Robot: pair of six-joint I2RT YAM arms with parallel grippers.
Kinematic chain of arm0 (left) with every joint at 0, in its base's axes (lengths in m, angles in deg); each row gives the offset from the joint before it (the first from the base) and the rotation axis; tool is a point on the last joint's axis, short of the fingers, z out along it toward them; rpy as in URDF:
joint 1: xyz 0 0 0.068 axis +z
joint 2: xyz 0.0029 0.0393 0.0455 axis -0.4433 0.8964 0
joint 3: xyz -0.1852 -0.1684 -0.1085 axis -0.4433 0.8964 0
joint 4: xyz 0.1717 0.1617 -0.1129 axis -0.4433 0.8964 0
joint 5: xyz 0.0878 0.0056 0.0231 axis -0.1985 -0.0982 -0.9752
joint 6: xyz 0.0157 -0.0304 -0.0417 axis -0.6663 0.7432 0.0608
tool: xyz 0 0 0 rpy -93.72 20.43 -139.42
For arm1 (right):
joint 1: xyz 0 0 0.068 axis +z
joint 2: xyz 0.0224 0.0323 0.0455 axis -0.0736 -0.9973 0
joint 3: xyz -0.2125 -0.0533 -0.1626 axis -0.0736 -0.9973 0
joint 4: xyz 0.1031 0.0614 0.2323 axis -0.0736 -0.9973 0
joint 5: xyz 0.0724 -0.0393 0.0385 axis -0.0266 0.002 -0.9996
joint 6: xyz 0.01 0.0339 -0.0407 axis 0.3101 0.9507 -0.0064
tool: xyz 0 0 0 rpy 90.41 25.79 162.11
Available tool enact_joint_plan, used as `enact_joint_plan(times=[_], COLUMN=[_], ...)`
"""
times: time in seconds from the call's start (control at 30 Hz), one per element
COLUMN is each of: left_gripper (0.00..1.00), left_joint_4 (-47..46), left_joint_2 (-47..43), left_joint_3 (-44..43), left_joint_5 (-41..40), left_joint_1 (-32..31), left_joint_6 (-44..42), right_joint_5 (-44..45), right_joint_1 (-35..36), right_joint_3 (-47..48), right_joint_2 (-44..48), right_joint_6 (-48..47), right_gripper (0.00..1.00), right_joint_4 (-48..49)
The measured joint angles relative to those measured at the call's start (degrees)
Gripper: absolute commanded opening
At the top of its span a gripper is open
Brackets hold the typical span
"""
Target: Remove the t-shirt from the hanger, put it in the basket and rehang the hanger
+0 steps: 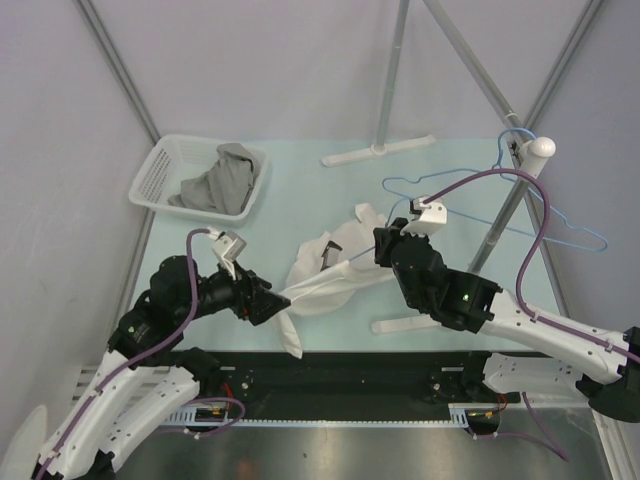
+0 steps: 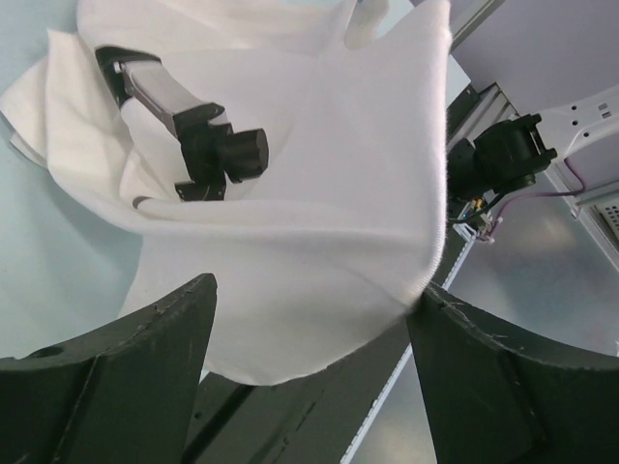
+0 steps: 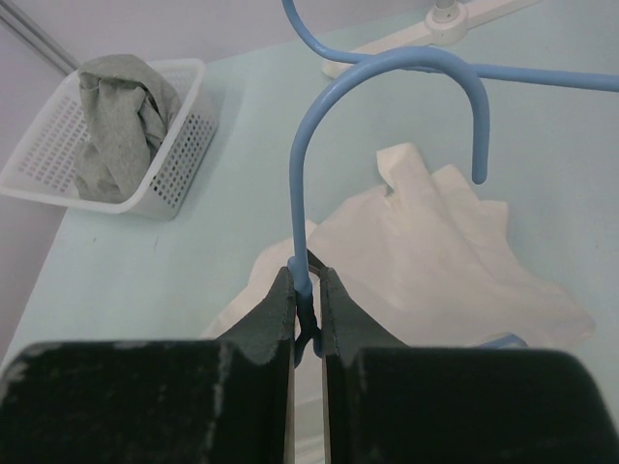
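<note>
The t-shirt [image 1: 335, 272] already hangs between the open fingers at the fold along its lower hem [image 1: 288, 297], so my left gripper needs to edge toward the t-shirt and close on that fold.
The white t-shirt [image 1: 335, 272] lies bunched on the pale green table top, with one fold reaching toward my left gripper [image 1: 272, 300]. In the left wrist view the t-shirt [image 2: 290, 193] fills the frame. Its lower hem hangs between the wide-open fingers of the left gripper [image 2: 311, 290] and brushes the right fingertip [image 2: 430, 309], unpinched. My right gripper [image 3: 306, 280] is shut on the neck of the blue hanger [image 3: 302, 193]; the hook curls above it. The t-shirt [image 3: 435, 251] spreads beyond these jaws. From above, the right gripper [image 1: 385, 245] sits at the shirt's right edge.
At the back left, a white basket [image 1: 160, 175] holds a grey garment [image 1: 220, 180]. A second blue hanger [image 1: 560, 225] hangs from the rack post [image 1: 540, 148] on the right. The rack's white feet [image 1: 380, 152] lie behind and beside the shirt.
</note>
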Motion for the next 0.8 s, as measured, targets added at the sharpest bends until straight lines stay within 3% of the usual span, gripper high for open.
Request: enact_joint_plan(times=[0.13,0.3,0.4,0.43,0.6,0.73,0.8], left_gripper=[0.9,0.85,0.67,0.53,0.19,0.0,0.0], left_joint_4=[-0.1,1.1,1.7,1.8,1.7,1.6,1.6], left_joint_2=[1.5,1.1,0.1,0.0,1.0,2.4,2.3], left_joint_3=[1.7,2.5,2.5,2.5,3.2,3.3,3.3], left_joint_5=[1.9,3.5,3.5,3.5,3.5,3.5,3.0], left_joint_1=[0.0,0.0,0.0,0.0,0.0,0.0,0.0], left_joint_6=[1.1,1.5,1.7,1.7,2.8,3.0,3.0], right_joint_5=[0.0,0.0,0.0,0.0,0.0,0.0,0.0], right_joint_1=[0.0,0.0,0.0,0.0,0.0,0.0,0.0], right_joint_3=[0.0,0.0,0.2,0.3,0.4,0.4,0.4], right_joint_2=[0.0,-0.1,-0.2,-0.4,-0.7,-0.8,-0.9], right_joint_6=[0.0,0.0,0.0,0.0,0.2,1.1,1.5], right_gripper=[0.0,0.0,0.0,0.0,0.0,0.0,0.0], right_joint_4=[-0.3,-0.4,-0.4,-0.4,-0.4,-0.4,-0.5])
